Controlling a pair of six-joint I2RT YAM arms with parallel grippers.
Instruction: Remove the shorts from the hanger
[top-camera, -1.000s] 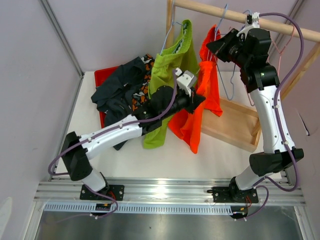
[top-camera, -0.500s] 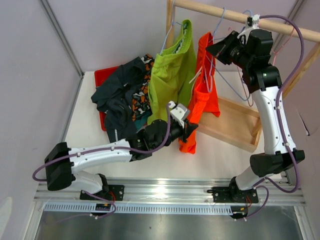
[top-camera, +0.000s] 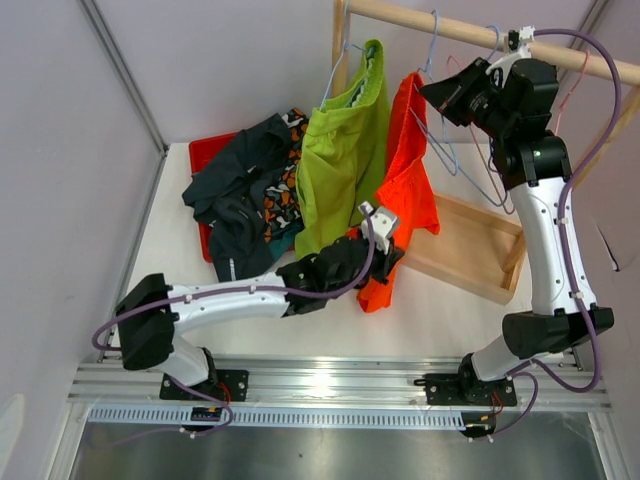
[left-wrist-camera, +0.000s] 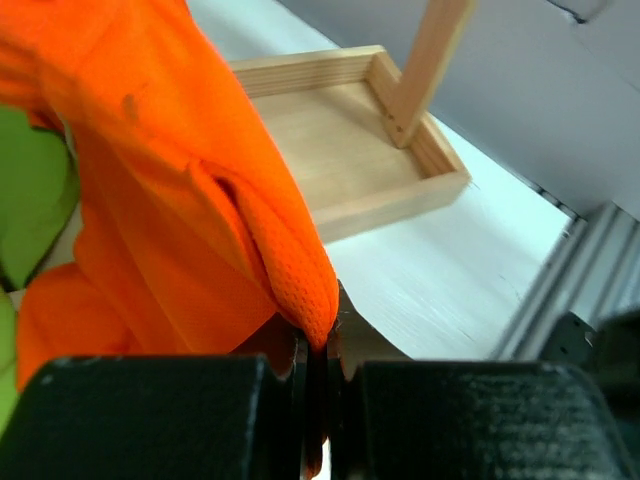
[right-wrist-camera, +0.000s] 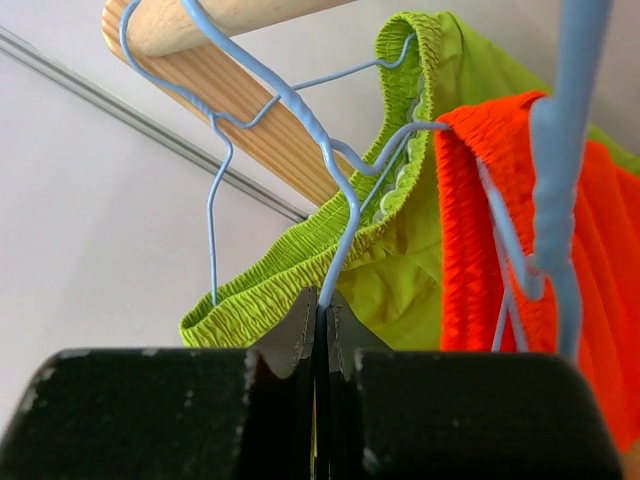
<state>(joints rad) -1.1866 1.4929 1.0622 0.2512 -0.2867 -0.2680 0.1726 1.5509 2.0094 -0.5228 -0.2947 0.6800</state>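
My left gripper swings over the navy shorts piled outward of it and to its left in the top view next. It then releases the orange shorts' hem.
The bright orange shorts (top-camera: 408, 190) hang by the waistband from a blue wire hanger (top-camera: 431, 45) on the wooden rail (top-camera: 470, 33). My left gripper (top-camera: 385, 250) is shut on their lower hem and holds it at mid-height, well above the table; the pinched fold shows in the left wrist view (left-wrist-camera: 300, 290). My right gripper (top-camera: 437, 95) is shut on the hanger wire (right-wrist-camera: 335, 215) just below the rail (right-wrist-camera: 235, 90). The lime green shorts (top-camera: 345, 160) hang on a second hanger to the left, also in the right wrist view (right-wrist-camera: 400, 260). Navy (top-camera: 235, 180) and camouflage shorts (top-camera: 285, 200) lie piled at the back left.
The pile lies on a red tray (top-camera: 205, 150). The rack's wooden base frame (top-camera: 470, 250) lies on the table right of my left gripper, also in the left wrist view (left-wrist-camera: 345, 150). More empty wire hangers (top-camera: 480, 175) hang near my right arm. Walls close in both sides.
My left gripper has pulled the orange shorts' hem down, still well above the table. My right gripper has moved up and slightly right with the hanger.
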